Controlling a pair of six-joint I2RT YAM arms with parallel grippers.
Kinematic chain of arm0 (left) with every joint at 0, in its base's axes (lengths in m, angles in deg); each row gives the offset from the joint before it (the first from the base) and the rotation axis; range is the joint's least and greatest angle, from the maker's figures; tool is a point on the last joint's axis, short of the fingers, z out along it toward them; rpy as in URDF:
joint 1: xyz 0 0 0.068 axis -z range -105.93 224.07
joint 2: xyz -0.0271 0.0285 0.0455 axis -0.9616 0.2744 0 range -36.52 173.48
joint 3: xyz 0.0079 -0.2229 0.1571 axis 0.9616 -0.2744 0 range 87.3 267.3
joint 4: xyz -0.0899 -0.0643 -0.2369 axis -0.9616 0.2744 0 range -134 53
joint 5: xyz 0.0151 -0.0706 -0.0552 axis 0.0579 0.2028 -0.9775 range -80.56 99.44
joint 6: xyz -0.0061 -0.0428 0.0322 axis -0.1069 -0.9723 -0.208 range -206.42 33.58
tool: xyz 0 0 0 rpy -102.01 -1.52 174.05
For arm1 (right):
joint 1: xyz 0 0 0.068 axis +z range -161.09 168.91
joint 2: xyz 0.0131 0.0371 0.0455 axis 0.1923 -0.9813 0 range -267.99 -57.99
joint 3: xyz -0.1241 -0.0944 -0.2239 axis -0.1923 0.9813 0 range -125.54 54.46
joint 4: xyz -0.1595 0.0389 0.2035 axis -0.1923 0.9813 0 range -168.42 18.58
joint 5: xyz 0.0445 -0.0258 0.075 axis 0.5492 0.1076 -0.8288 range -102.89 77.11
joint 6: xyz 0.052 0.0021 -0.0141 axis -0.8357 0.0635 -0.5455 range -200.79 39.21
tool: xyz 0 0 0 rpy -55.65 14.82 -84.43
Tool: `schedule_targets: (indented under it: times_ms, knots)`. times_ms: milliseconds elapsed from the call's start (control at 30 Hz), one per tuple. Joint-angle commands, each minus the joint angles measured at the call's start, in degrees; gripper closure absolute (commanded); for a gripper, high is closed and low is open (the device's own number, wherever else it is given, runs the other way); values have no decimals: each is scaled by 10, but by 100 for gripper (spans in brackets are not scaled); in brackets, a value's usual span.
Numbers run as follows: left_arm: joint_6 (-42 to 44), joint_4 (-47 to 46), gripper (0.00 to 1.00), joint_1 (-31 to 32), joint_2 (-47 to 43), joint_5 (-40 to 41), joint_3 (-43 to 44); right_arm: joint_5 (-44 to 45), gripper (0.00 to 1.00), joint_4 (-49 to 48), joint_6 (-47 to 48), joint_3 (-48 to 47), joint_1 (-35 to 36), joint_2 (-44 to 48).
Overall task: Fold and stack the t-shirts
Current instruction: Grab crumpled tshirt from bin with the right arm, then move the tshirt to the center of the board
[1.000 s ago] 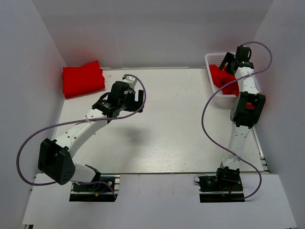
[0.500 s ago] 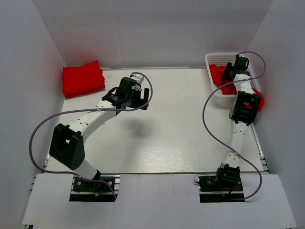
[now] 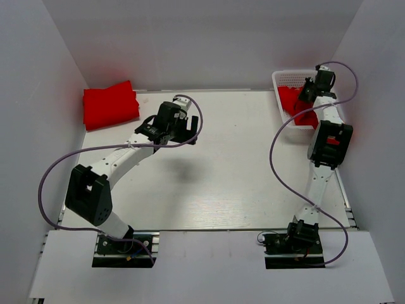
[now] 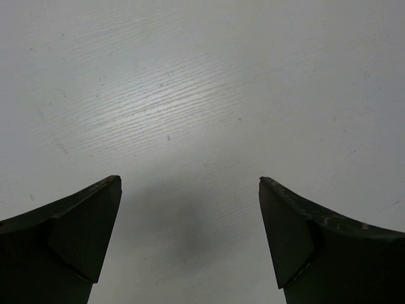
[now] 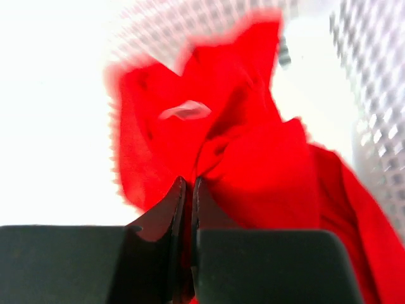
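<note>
My right gripper raises the crumpled t-shirt from the basket [image 3: 290, 79] next, swings to its left in the top view, moves down and releases, since bare table lies there.
A folded red t-shirt [image 3: 110, 104] lies at the table's far left corner. A crumpled red t-shirt [image 3: 295, 105] sits in the white mesh basket [image 3: 290, 79] at the far right; in the right wrist view this t-shirt [image 5: 253, 158] bunches up in front of the fingers. My right gripper [image 5: 190, 180] is shut on a fold of that t-shirt, over the basket [image 5: 373, 82]. My left gripper [image 3: 183, 133] hovers open over bare table near the middle; in the left wrist view this gripper [image 4: 190, 180] has nothing between its fingers.
White walls enclose the table on the left, back and right. The basket stands against the right wall, with red cloth hanging over its near rim [image 3: 310, 120]. Purple cables loop from both arms.
My right gripper has closed on the t-shirt in the basket and shifted slightly toward the back. The left arm swung its elbow away from the near left, then held still, gripper open.
</note>
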State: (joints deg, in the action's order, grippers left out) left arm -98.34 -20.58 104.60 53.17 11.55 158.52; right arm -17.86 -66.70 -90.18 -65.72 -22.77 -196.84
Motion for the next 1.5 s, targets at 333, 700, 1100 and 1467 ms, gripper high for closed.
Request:
schedule_targets:
  times_ms: [333, 700, 1100, 1467]
  knots:
    - [-13, -40, 0, -7, -59, -33, -33, -135, 100, -93, -34, -21, -4, 273]
    - [-68, 2, 0, -7, -97, 33, -67, -281, 100, -111, -83, -91, 10, 401]
    - [-109, 75, 0, -7, -145, 145, -51, -456, 100, -376, -358, -116, 67, 404]
    - [-146, 137, 0, -7, -184, 150, -46, -472, 100, -313, -208, 229, 245, 491]
